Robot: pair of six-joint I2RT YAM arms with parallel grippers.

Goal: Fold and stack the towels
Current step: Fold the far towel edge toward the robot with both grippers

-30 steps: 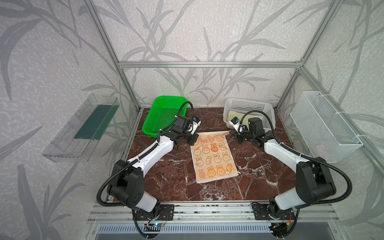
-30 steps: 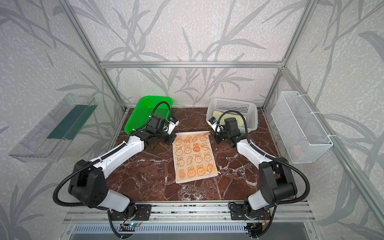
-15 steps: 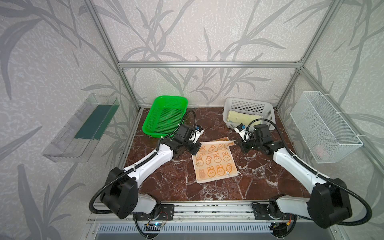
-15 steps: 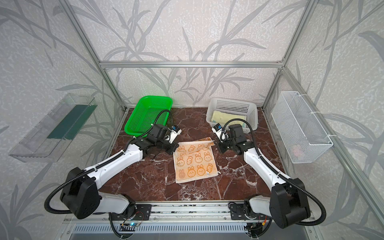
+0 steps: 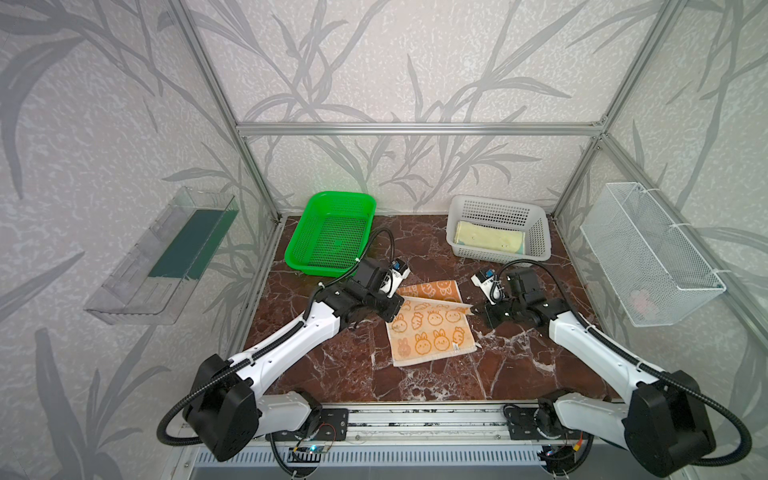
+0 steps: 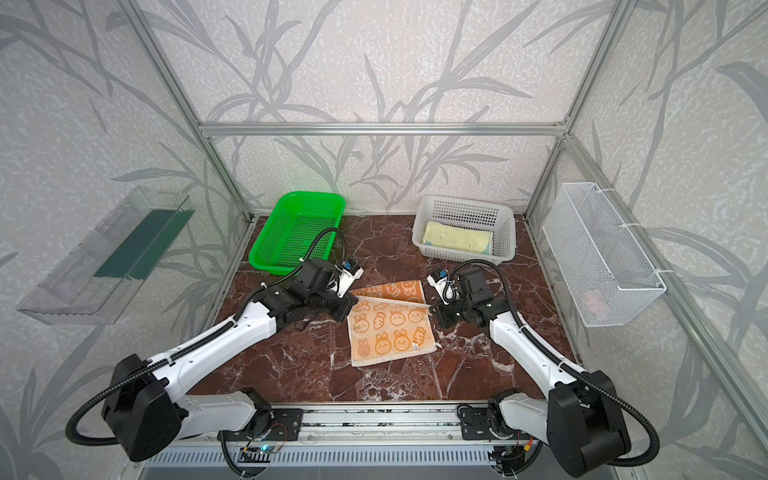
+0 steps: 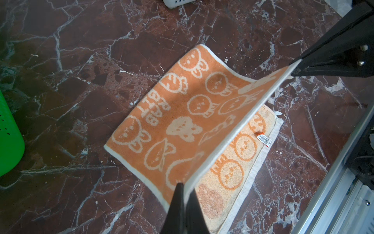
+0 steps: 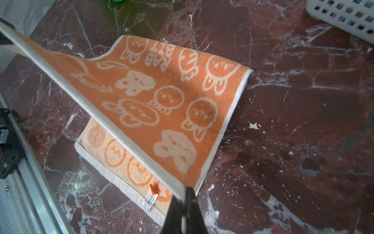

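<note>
The near hem's end by the tag [image 5: 472, 347] [image 8: 158, 218] is still uncovered, so my right gripper will next lower the towel's corner back onto it and let the corner go.
The orange-cream towel [image 5: 432, 332] [image 6: 390, 332] with small cartoon faces lies mid-table, its far half lifted and curled over the near half. At the left end of the raised white hem, my left gripper [image 5: 394, 311] [image 6: 352, 302] [image 7: 185, 187] is shut on a corner of the towel [image 7: 182, 113]. My right gripper [image 5: 477, 309] [image 6: 434, 309] [image 8: 185, 190] is shut on the opposite corner of the towel [image 8: 162, 97], and the hem stretches taut between the two. A plain pale yellow towel [image 5: 488, 241] [image 6: 457, 239] lies folded in the white basket [image 5: 496, 203].
A green basket [image 5: 340, 195] stands at the back left, close behind my left arm. A wire basket [image 5: 648, 253] hangs on the right wall and a clear tray [image 5: 166, 257] on the left wall. A barcode tag [image 7: 264, 139] sticks out of the towel's near hem.
Both grippers have come toward the front of the table, lifting the towel's far edge off the marble and carrying it over the near half.
</note>
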